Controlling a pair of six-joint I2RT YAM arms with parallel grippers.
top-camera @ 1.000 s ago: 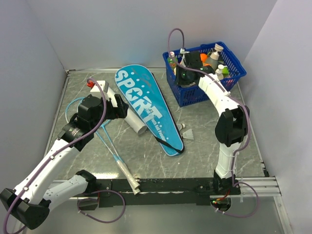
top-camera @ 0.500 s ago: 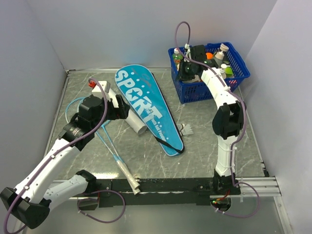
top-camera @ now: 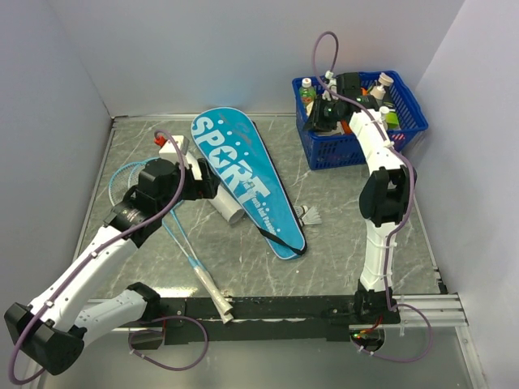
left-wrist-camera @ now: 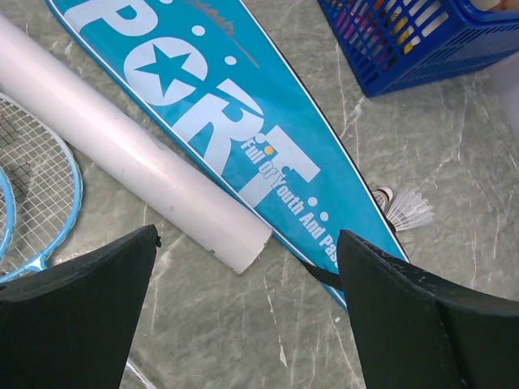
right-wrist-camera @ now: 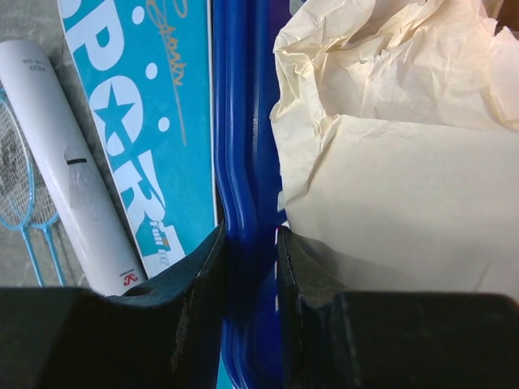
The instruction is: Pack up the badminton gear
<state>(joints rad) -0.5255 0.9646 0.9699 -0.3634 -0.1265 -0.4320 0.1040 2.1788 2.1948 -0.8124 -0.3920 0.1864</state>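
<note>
My right gripper slides with the basket to the right in the top view, toward the side, next, then releases, because the basket stands near the bag (top-camera: pixel 243 182).
The teal SPORT bag (top-camera: pixel 243 182) lies flat mid-table; it also shows in the left wrist view (left-wrist-camera: pixel 243 138) and the right wrist view (right-wrist-camera: pixel 138 105). Two light-blue rackets (top-camera: pixel 130 182) lie at the left, partly under my left arm, with one white handle (top-camera: pixel 212 292) near the front edge. The white shuttlecock (top-camera: pixel 308 215) lies just right of the bag and shows again in the left wrist view (left-wrist-camera: pixel 405 209). My left gripper (top-camera: pixel 203 182) is open and empty above the bag's left edge (left-wrist-camera: pixel 247 243). My right gripper (top-camera: pixel 324 113) is shut on the blue basket's rim (right-wrist-camera: pixel 243 121).
A white tube (top-camera: pixel 217 201) lies between the rackets and the bag. The blue basket (top-camera: pixel 349 150) with bottles and crumpled paper (right-wrist-camera: pixel 389 146) stands at the back right corner by the wall.
My right gripper has dragged the blue basket to the right and back, away from the bag. My left gripper has shifted only slightly.
</note>
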